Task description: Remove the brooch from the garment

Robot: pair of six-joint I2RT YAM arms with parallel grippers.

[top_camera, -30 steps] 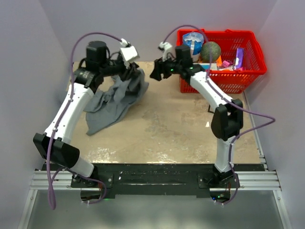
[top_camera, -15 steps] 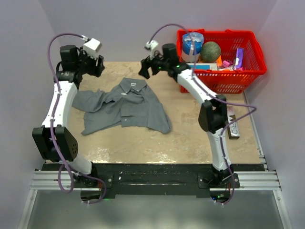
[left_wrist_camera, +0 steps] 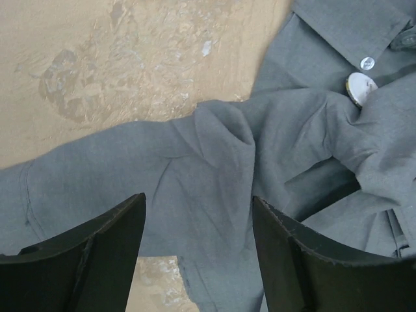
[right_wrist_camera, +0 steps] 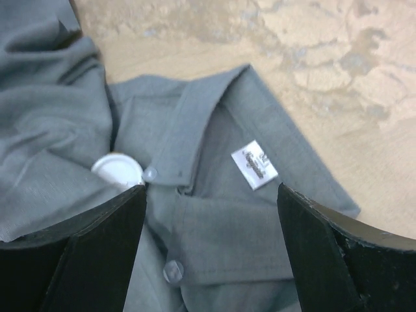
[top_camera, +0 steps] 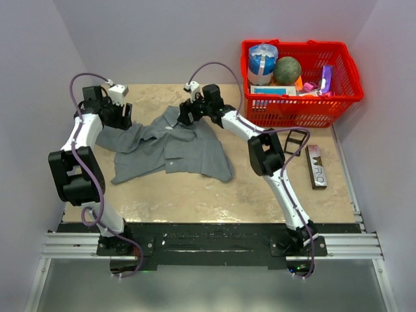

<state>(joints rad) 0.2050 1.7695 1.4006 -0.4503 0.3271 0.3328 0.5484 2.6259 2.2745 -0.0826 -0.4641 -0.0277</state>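
My left gripper should move down and to the right in the top view, onto the raised fold (top_camera: 134,132) (left_wrist_camera: 244,174), because the top of the fold is higher than the flat sleeve.
The grey shirt (top_camera: 175,146) lies spread flat on the table, collar toward the back. The brooch (right_wrist_camera: 117,170) is a pale round disc, larger than the buttons, tucked against a fold next to the collar; in the left wrist view (left_wrist_camera: 361,88) it shows a darker rim. My right gripper (top_camera: 184,116) is open over the collar (right_wrist_camera: 212,187), with the brooch just by its left finger and the white label (right_wrist_camera: 255,164) between the fingers. My left gripper (top_camera: 122,116) is open over the left sleeve (left_wrist_camera: 198,196), empty.
A red basket (top_camera: 305,110) full of items stands at the back right. A black bar (top_camera: 316,168) and a small black frame (top_camera: 296,140) lie on the table at the right. Walls close in on the left, back and right.
One second ago my left gripper held the shirt bunched up. It was then let go and lay flat. Both grippers have since come down over it, left at the sleeve, right at the collar.
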